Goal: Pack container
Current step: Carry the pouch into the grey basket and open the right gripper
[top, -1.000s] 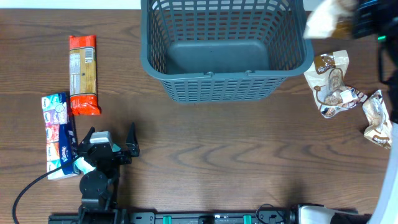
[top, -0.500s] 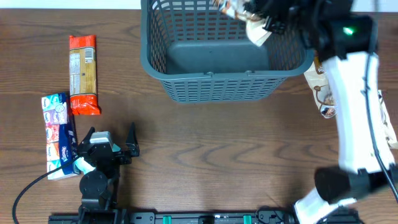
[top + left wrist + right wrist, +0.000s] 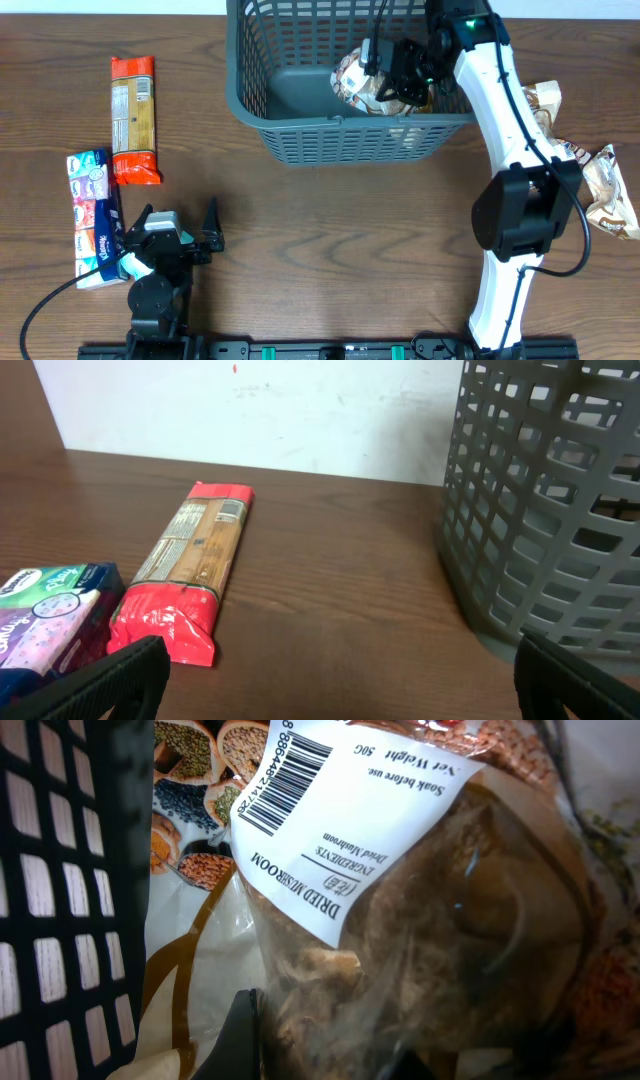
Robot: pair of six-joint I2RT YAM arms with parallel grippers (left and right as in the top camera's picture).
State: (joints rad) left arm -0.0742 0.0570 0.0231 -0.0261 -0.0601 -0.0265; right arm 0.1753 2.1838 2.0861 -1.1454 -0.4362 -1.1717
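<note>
The dried mushroom bag (image 3: 357, 82) is already inside the basket's rim, so next I will move my right gripper down beside the basket's near side toward the basket's bottom and let the bag go.
The container (image 3: 250, 60) is a dark grey slotted basket at the top middle of the table. It also shows in the left wrist view (image 3: 540, 510). My right gripper (image 3: 400, 75) reaches into it from the right and is shut on a dried mushroom bag (image 3: 357, 82), held inside near the front wall. In the right wrist view the bag (image 3: 400, 890) fills the frame, pinched between the fingers (image 3: 400, 1040). My left gripper (image 3: 178, 232) hangs open and empty above the table at the lower left; its fingertips frame bare wood in its wrist view (image 3: 330, 680).
A red-ended pasta pack (image 3: 134, 118) and a tissue multipack (image 3: 92, 215) lie at the left. Two more mushroom bags (image 3: 535, 135) (image 3: 608, 190) lie right of the basket. The basket's near wall shows as a dark grid (image 3: 60, 890) in the right wrist view.
My right arm has swung left from the right of the basket over its rim and lowered the mushroom bag inside. The left arm has not moved.
</note>
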